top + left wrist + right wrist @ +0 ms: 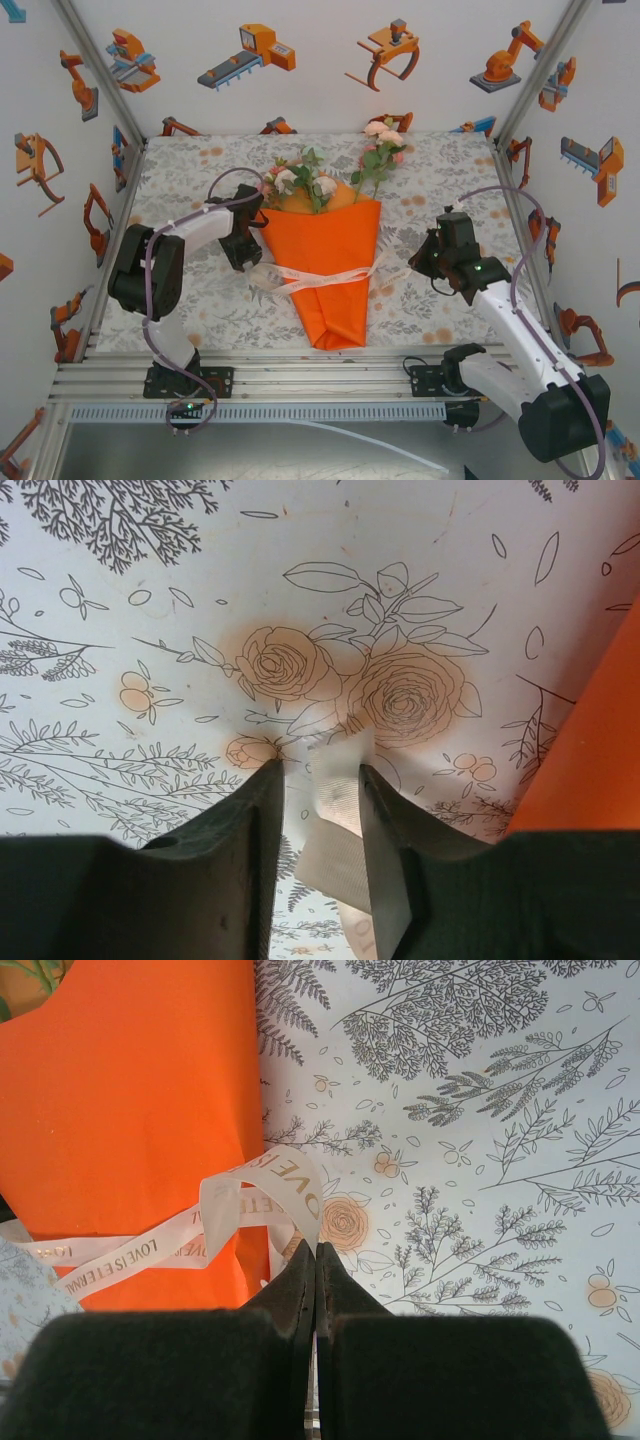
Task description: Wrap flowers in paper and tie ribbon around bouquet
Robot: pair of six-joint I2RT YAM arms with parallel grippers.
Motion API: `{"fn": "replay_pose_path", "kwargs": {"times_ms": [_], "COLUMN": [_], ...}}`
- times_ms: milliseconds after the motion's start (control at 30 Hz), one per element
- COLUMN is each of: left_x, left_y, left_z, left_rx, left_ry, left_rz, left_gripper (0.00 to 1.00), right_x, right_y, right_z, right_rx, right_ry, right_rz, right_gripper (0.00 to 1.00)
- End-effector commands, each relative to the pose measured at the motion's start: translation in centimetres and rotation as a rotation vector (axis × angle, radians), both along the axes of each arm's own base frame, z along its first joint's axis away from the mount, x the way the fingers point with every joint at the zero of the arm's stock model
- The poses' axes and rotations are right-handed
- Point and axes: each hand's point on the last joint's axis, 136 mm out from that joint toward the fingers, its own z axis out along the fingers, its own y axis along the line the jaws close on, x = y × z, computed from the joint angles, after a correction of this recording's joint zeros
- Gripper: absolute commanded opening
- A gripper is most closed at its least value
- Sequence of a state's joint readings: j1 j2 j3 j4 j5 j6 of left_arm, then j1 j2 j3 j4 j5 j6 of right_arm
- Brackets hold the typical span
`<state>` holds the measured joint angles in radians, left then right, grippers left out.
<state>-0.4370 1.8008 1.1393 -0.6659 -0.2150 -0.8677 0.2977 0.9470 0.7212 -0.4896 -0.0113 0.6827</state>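
Note:
I will pull my right gripper away from the cone, straightening the slack ribbon, and release it over the bare tablecloth between the gripper and the side.
The bouquet lies in mid-table, its orange paper (325,240) rolled into a cone with the point towards me. Pink, peach and white flowers (305,180) stick out at the far end. The cream ribbon (320,277) crosses the cone's middle. My left gripper (250,262) sits at the cone's left edge. It is open, and the ribbon's end (335,815) hangs loose between its fingers, against the right finger (385,850). My right gripper (412,264) is at the cone's right side, shut on a printed ribbon loop (285,1175) beside the paper (130,1110).
A floral-print tablecloth (440,200) covers the table. White walls with robot stickers close in the left, back and right. An aluminium rail (300,385) runs along the near edge between the arm bases. One rose stem (378,160) leans out to the cone's upper right.

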Motion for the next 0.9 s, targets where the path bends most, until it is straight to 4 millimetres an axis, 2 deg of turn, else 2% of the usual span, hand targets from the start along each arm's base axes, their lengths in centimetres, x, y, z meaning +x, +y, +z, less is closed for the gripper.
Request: {"fn": "replay_pose_path", "kwargs": {"times_ms": [0,133,233,400,500,600,700,867], "left_x": [-2.0,-1.3,-1.0,-0.6,-0.1,0.7,1.4,1.8], "left_y": [2.0,1.1,1.3,1.4,1.4,1.8,3.8,9.4], "left_z": [-2.1,-1.8,-2.1,-2.6,-1.8,-0.3,2.2,5.2], "left_rx": [0.106,0.066,0.084,0.092,0.081,0.068,0.065,-0.028], "left_ry": [0.089,0.050,0.047,0.045,0.019,-0.023,-0.087,-0.151], "left_rz": [0.041,0.022,0.032,0.039,0.033,0.029,0.080,0.278], "left_gripper": [0.36,0.30,0.26,0.12,0.00,0.00,0.00,0.00], "right_x": [0.1,0.1,0.2,0.0,-0.1,0.0,0.0,0.1], "right_y": [-0.1,-0.1,0.0,-0.1,-0.2,-0.3,-1.5,-6.5], "right_z": [1.2,1.0,1.1,1.4,1.6,1.7,1.8,2.5], "right_rx": [-0.004,-0.006,-0.001,-0.001,-0.001,-0.007,-0.054,-0.193], "right_ry": [-0.031,-0.028,-0.028,-0.035,-0.038,-0.041,-0.047,-0.080], "right_rz": [0.005,0.004,0.006,0.005,0.003,0.002,-0.047,-0.243], "right_gripper": [0.00,0.00,0.00,0.00,0.00,0.00,0.00,0.00]}}
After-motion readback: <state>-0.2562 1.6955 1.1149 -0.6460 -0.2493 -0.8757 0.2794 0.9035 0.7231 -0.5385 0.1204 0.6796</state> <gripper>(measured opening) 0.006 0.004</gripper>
